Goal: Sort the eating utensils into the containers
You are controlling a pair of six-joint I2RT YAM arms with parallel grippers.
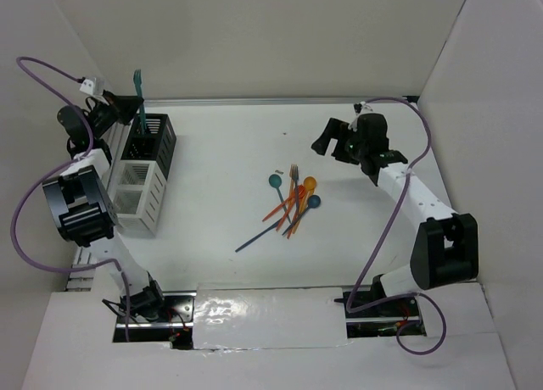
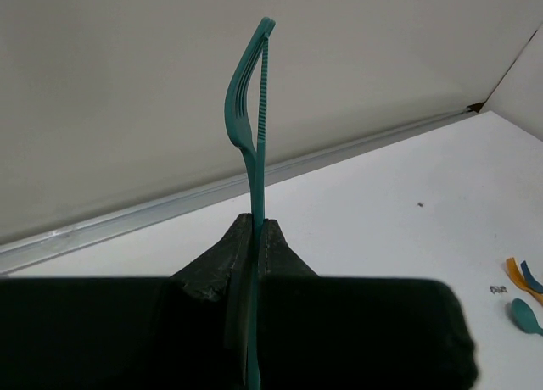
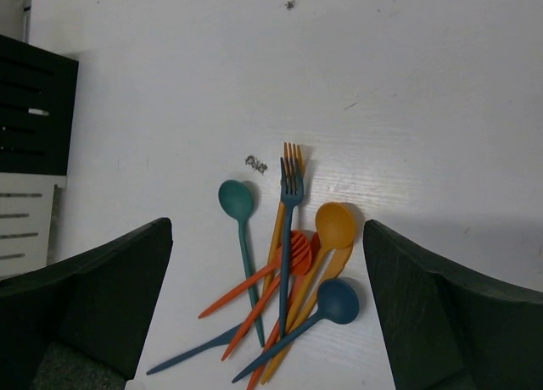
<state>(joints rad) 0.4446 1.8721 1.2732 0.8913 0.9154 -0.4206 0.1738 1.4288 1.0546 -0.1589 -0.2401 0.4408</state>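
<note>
Next, my left gripper moves down toward the open top of the black caddy bin (image 1: 155, 142), which lies below it, and releases the teal fork.
My left gripper (image 1: 134, 110) is shut on a teal fork (image 2: 252, 110) and holds it upright, tines up, above the black caddy bin (image 1: 155, 142) at the far left. White caddy bins (image 1: 140, 189) stand next to the black one, toward me. A pile of orange, teal and dark blue utensils (image 1: 293, 202) lies mid-table. In the right wrist view the pile (image 3: 293, 271) holds a teal spoon (image 3: 240, 229), a dark blue fork (image 3: 288, 229) and a dark blue spoon (image 3: 322, 314). My right gripper (image 1: 335, 142) is open and empty, up and to the right of the pile.
White walls close the table at the back and sides. A dark blue knife (image 1: 257, 236) sticks out of the pile toward the near left. A small dark speck (image 1: 285, 135) lies on the table behind the pile.
</note>
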